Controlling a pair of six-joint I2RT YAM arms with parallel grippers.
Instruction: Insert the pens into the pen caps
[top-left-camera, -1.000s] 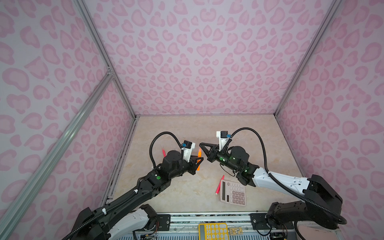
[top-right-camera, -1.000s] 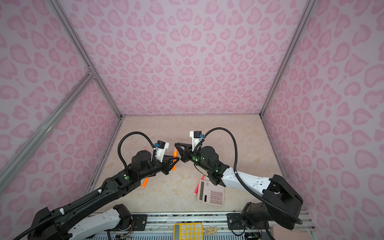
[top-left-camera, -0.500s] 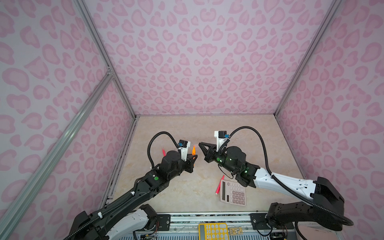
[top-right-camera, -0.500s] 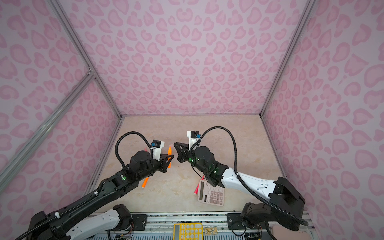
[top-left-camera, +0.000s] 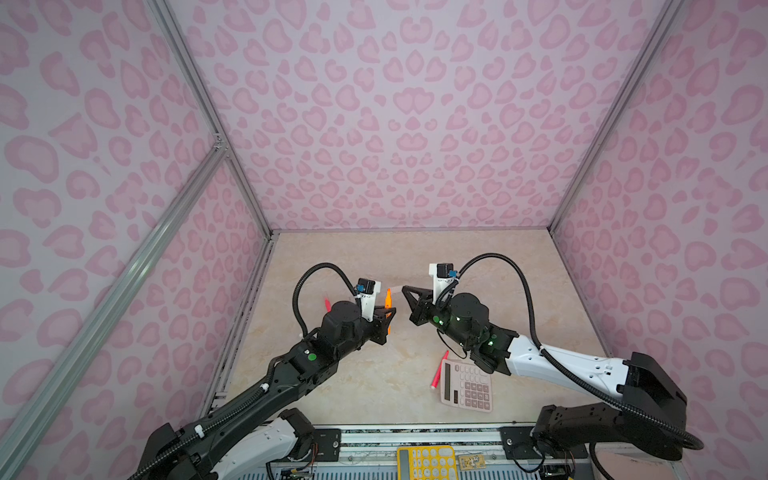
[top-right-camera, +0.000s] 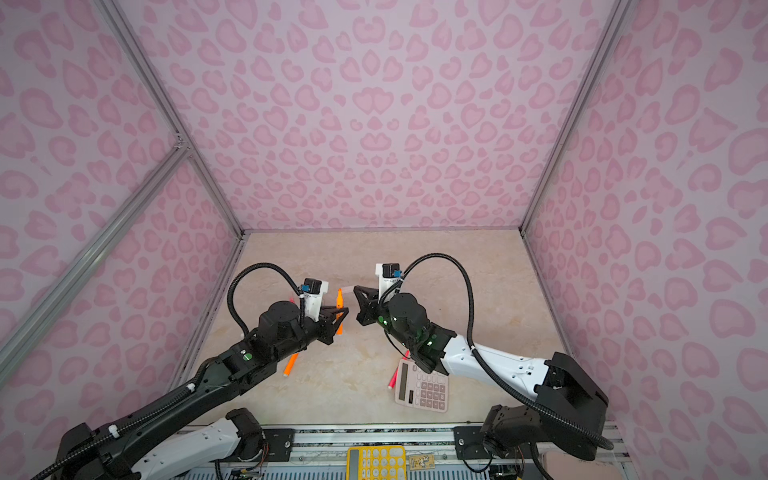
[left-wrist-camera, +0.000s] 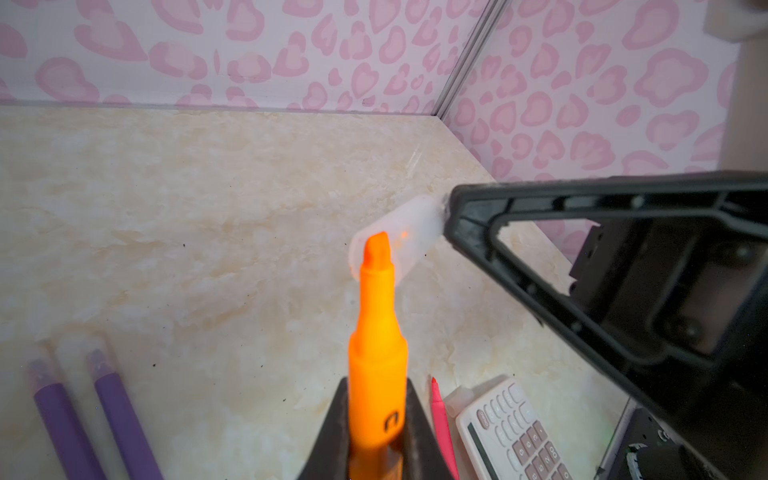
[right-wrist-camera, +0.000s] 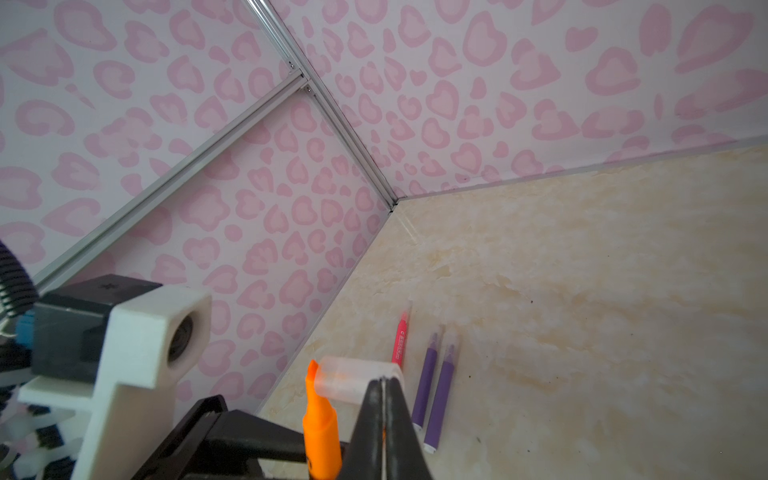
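Note:
My right gripper draws away from the orange pen's tip next and releases the cap above the bare floor.
My left gripper (left-wrist-camera: 377, 415) is shut on an orange pen (left-wrist-camera: 377, 332), which stands tip up in both top views (top-left-camera: 388, 297) (top-right-camera: 339, 297). Facing it, my right gripper (right-wrist-camera: 384, 382) is shut on the closed end of a clear pen cap (right-wrist-camera: 353, 380). The cap's open mouth (left-wrist-camera: 399, 237) is at the pen's tip, and the pen stands at an angle to the cap. Two capped purple pens (right-wrist-camera: 428, 382) (right-wrist-camera: 444, 390) and a pink pen (right-wrist-camera: 400, 338) lie on the beige floor. Another orange pen (top-right-camera: 291, 365) lies by the left arm.
A pink calculator (top-left-camera: 467, 386) lies at the front right under the right arm, with a pink pen (top-left-camera: 437, 372) along its left side. A yellow calculator (top-left-camera: 424, 461) sits on the front rail. Pink patterned walls (top-left-camera: 395, 145) enclose the floor on three sides.
The left gripper has moved the upright orange pen slightly, bringing its tip to the cap's mouth. The right gripper has hardly moved and stays shut on the cap.

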